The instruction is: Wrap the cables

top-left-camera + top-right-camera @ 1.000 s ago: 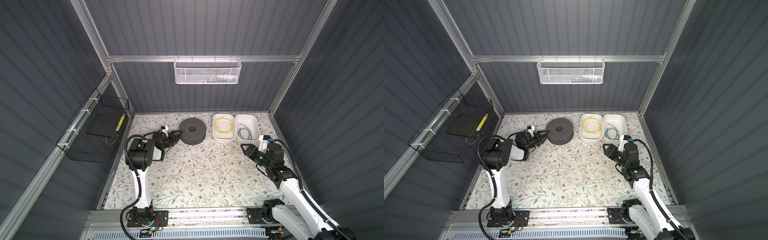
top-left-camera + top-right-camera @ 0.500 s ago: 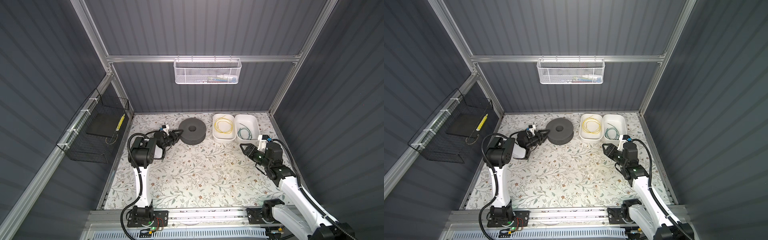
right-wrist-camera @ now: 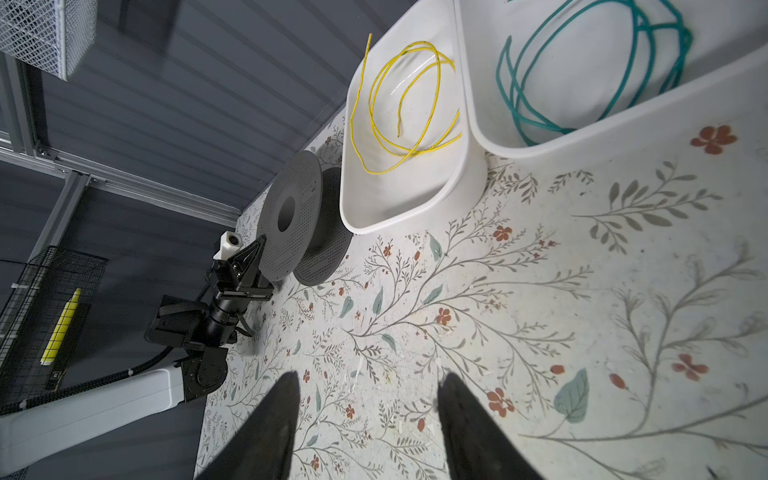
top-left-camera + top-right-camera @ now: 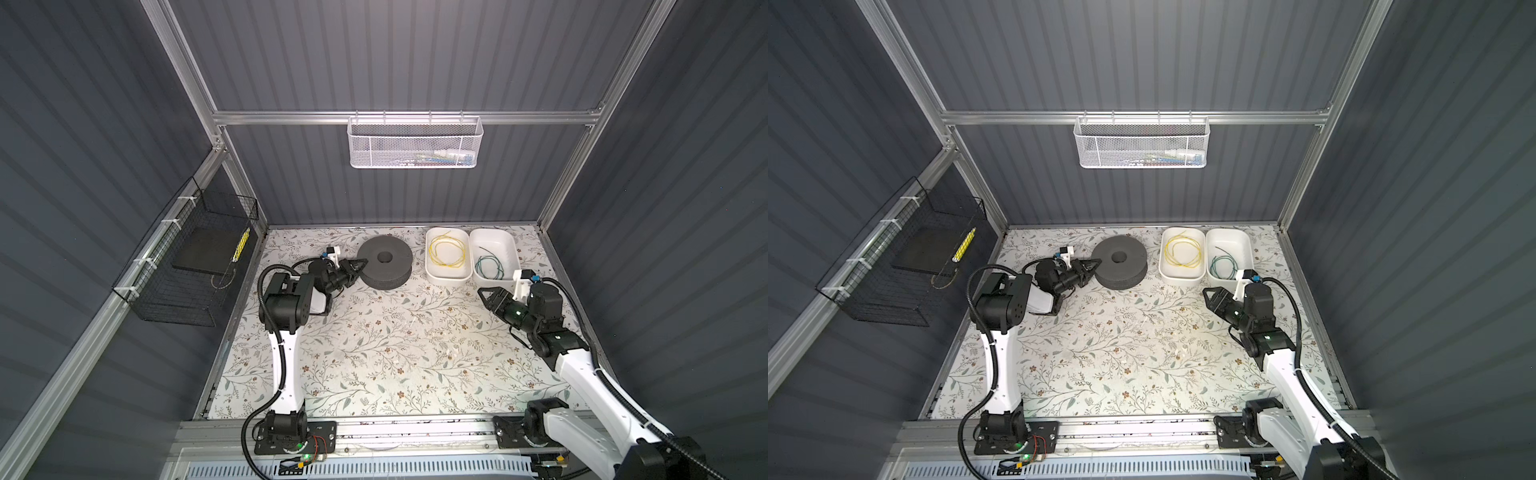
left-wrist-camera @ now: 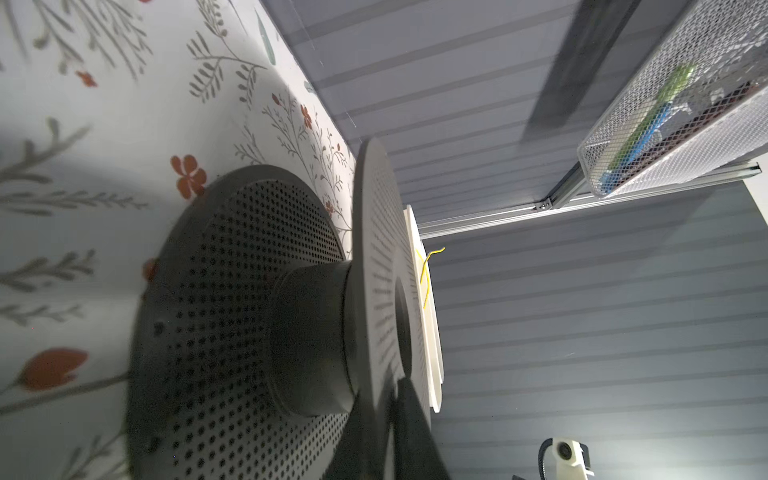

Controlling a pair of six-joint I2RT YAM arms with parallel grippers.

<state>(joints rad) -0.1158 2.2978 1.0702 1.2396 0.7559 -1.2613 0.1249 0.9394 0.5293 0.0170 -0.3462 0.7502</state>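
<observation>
The left gripper carries the spool up, back and then down onto the open floral cover nearer the base to release it next, since the cover's middle lies clear.
The cables are a thin yellow wire lying in loose loops in a white bin at the back of the table. One end of it pokes up past the bin's rim. A dark grey perforated spool stands flat just left of that bin. My left gripper is shut on the edge of the spool's upper flange, one finger on each face. My right gripper hovers open and holds nothing, in front of the bins.
A second white bin beside the first holds a coiled green wire. A white mesh basket hangs on the back wall. A black wire basket is fixed to the left wall. The table has a floral cover.
My left gripper has closed its jaws onto the spool's flange edge. The right gripper has crept slightly toward the bins and narrowed a little.
</observation>
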